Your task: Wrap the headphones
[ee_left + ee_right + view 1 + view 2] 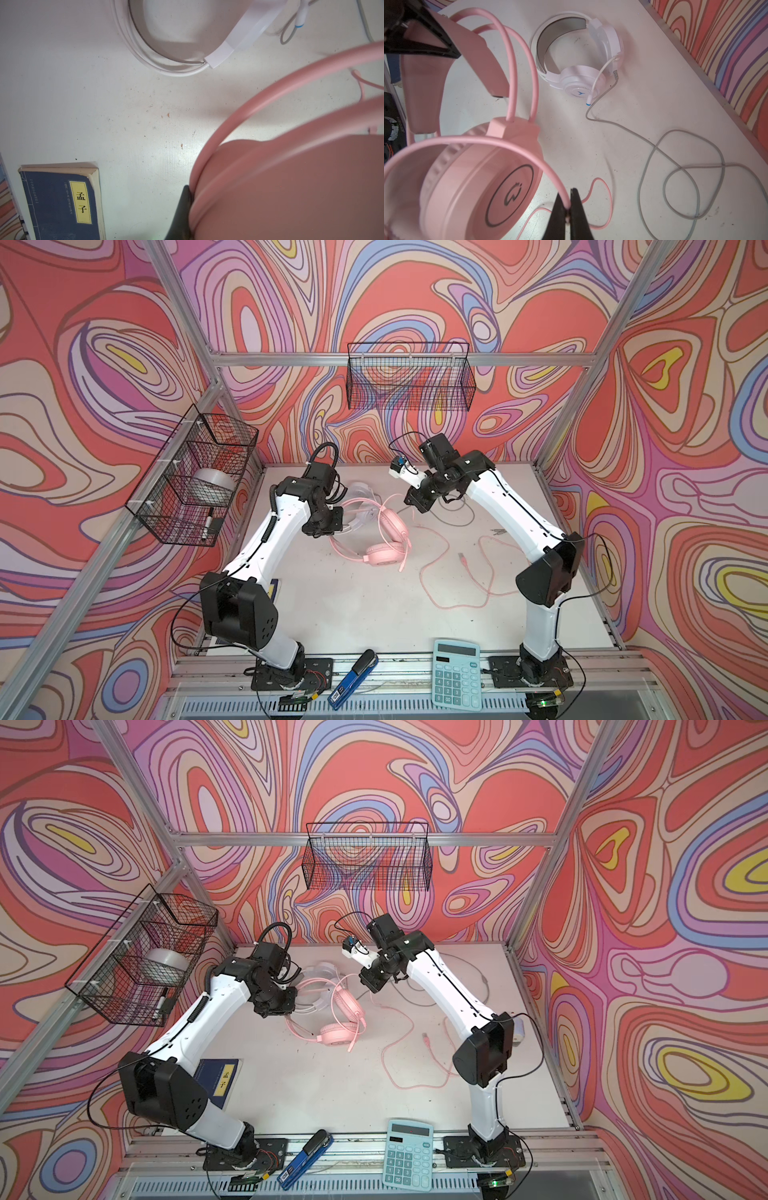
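Note:
The robot will next lower its right gripper beside the raised pink earcup and release the pink cord there, because the open tabletop by that earcup (417,523) is below the gripper.
The pink headphones (386,539) stand partly lifted at the table's middle back, one earcup (483,178) close to the right wrist camera. My left gripper (332,529) is shut on their pink headband (475,60); one black finger (181,209) shows against it. My right gripper (568,204) is shut on the pink cord (457,572), which arcs from the earcup to the jaws and then trails in loops over the table. The white headphones (581,81) lie flat behind the pink ones, their grey cord (675,166) coiled loosely to the right.
A blue book (218,1081) lies by the left arm's base. A calculator (456,674) and a blue stapler (353,676) sit on the front rail. Wire baskets hang on the left wall (195,477) and the back wall (409,381).

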Robot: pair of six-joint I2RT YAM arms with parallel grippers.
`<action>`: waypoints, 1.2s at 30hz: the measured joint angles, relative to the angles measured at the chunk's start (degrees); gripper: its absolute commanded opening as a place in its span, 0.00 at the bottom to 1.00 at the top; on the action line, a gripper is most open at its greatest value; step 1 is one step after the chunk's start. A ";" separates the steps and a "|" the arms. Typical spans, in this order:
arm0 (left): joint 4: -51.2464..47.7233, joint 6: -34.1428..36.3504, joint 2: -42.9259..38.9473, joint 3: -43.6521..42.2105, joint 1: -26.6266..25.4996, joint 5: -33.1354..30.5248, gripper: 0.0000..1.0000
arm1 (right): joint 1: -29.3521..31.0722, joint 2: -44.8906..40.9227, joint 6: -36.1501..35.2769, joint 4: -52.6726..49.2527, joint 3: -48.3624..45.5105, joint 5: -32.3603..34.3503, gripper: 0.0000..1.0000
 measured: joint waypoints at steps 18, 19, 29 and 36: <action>2.36 1.84 -1.86 -3.78 -0.35 2.36 0.00 | -3.28 4.72 9.09 6.80 -4.57 -8.28 0.05; 2.47 1.81 -1.86 -3.78 -0.28 2.67 0.00 | -3.28 4.72 9.51 7.80 -5.11 -8.72 0.06; 3.10 -0.11 -1.86 -3.78 2.47 6.60 0.00 | -5.55 3.76 16.87 20.59 -19.37 -12.35 0.33; 3.93 -0.98 -2.27 -5.92 4.24 9.11 0.00 | -7.17 2.12 19.82 26.38 -25.00 -12.79 0.37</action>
